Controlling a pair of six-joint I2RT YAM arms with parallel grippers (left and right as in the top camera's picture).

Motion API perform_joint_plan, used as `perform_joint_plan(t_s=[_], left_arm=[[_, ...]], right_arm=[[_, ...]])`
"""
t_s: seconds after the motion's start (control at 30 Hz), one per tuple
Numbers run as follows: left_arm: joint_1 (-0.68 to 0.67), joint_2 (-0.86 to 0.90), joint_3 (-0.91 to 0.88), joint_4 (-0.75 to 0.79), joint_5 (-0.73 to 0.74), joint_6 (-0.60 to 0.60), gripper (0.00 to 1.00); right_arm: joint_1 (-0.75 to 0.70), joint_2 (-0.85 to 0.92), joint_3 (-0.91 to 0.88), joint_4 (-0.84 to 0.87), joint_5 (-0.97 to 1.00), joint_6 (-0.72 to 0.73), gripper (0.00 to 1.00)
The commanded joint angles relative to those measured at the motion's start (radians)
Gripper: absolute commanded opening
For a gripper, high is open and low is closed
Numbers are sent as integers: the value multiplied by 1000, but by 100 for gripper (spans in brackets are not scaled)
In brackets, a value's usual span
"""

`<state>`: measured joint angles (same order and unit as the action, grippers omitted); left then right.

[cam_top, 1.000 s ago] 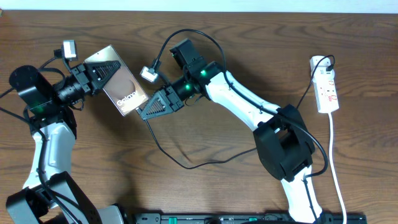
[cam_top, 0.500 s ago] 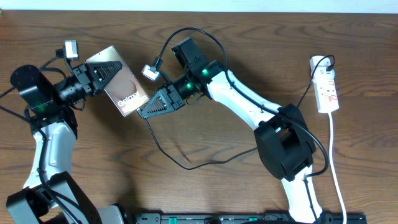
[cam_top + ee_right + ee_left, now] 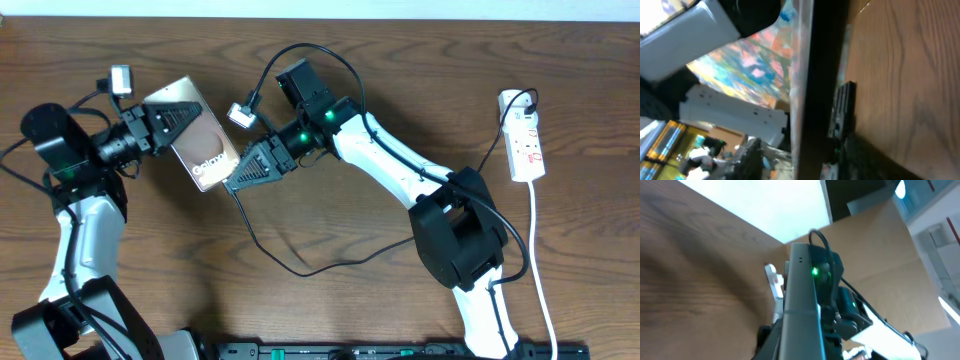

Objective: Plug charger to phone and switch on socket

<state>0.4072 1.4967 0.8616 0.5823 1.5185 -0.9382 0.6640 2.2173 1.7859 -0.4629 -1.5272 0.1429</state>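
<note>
My left gripper moves back and down next, tilting the phone (image 3: 203, 147) flat onto the bare tabletop nearer the black bar to release it, as that's clear.
The phone (image 3: 203, 147), light gold with pale "Galaxy" lettering, is held tilted above the table at upper left with my left gripper (image 3: 180, 116) shut on its upper end. In the left wrist view its grey edge (image 3: 800, 300) runs up the middle. My right gripper (image 3: 243, 172) is at the phone's lower right end, fingers apart around its dark edge (image 3: 820, 100). The charger (image 3: 300, 268), a thin black cable, leaves that end and loops over the table toward the right. Its plug tip is hidden. The socket (image 3: 525, 140), a white strip, lies at far right.
A black plug (image 3: 529, 110) sits in the socket's far end, and its white cord (image 3: 541, 260) runs down the right side to the front edge. A black rail (image 3: 400, 350) lines the table's front. The right arm's elbow is at centre right.
My right gripper's fingers have spread apart at the phone's end. The left gripper has shifted the phone slightly right and down, toward the right gripper.
</note>
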Motion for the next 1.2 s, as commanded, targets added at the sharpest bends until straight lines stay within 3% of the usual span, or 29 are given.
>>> perform_joint_plan(t_s=[0.0,0.1,0.43,0.87,1.17], left_arm=[[-7,0,5,6,53,3,7],[-7,0,5,6,53,3,7],[-7,0,5,6,53,14,7],[5,2,-148,2,50,174,7],[41,2,-274,-11,-114,187,8]], right_arm=[[-9,-6,19,0,-9,-5,83],[-9,-6,19,0,-9,-5,99],[-23,-6,19,0,-9,-5,99],[-126,-6,19,-1,-9,-5,99],[-150,-6,19,-2,-9,-5,99]])
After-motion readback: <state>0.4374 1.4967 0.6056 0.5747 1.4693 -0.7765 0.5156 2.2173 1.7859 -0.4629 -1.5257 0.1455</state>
